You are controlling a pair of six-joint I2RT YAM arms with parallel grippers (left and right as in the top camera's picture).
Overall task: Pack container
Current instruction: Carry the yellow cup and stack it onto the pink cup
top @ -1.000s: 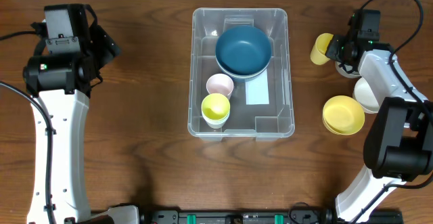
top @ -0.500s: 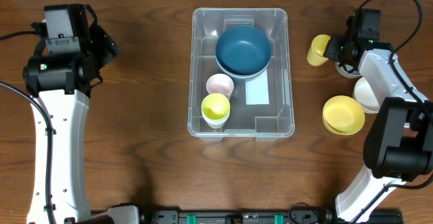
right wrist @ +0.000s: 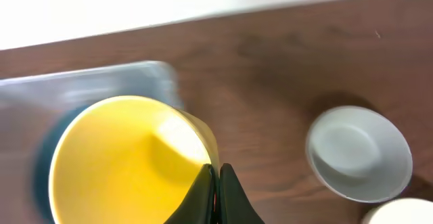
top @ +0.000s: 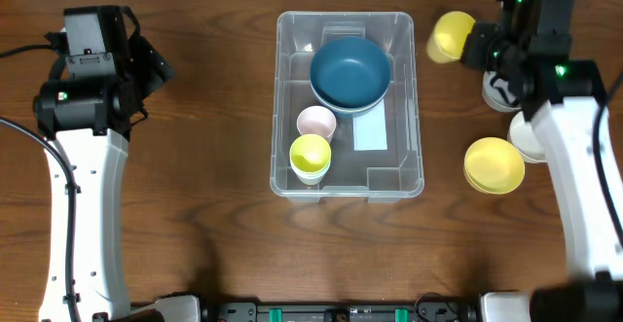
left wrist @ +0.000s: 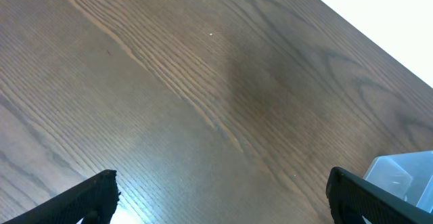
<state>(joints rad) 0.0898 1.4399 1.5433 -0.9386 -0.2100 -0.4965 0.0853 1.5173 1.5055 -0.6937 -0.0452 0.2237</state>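
The empty pink cup (top: 315, 121) is below the robot's right gripper and to its left in the overhead view, so the right gripper will swing over it next, then lower the yellow cup (top: 450, 35) inside and release.
The clear container (top: 283, 98) stands mid-table and holds a blue bowl (top: 350, 72), a pink cup (top: 315, 123), a yellow-green cup (top: 310, 155) and a white label (top: 370, 132). My right gripper (top: 472, 45) is shut on the rim of a yellow cup (top: 450, 35), held in the air just right of the container's far right corner. In the right wrist view the fingers (right wrist: 218, 183) pinch the cup's (right wrist: 128, 160) wall, with the container's corner (right wrist: 88, 82) behind it. My left gripper (left wrist: 223, 197) is open and empty over bare wood at the far left; the container's corner (left wrist: 406, 173) shows at its right.
A yellow bowl (top: 494, 164) and a white bowl (top: 531, 139), partly under my right arm, sit right of the container. A small white dish (right wrist: 358, 153) lies on the wood below the right gripper. The table's far edge is close behind the container.
My right gripper has risen and carried the yellow cup left and towards the far edge, closer to the container's far right corner. The left arm has not moved.
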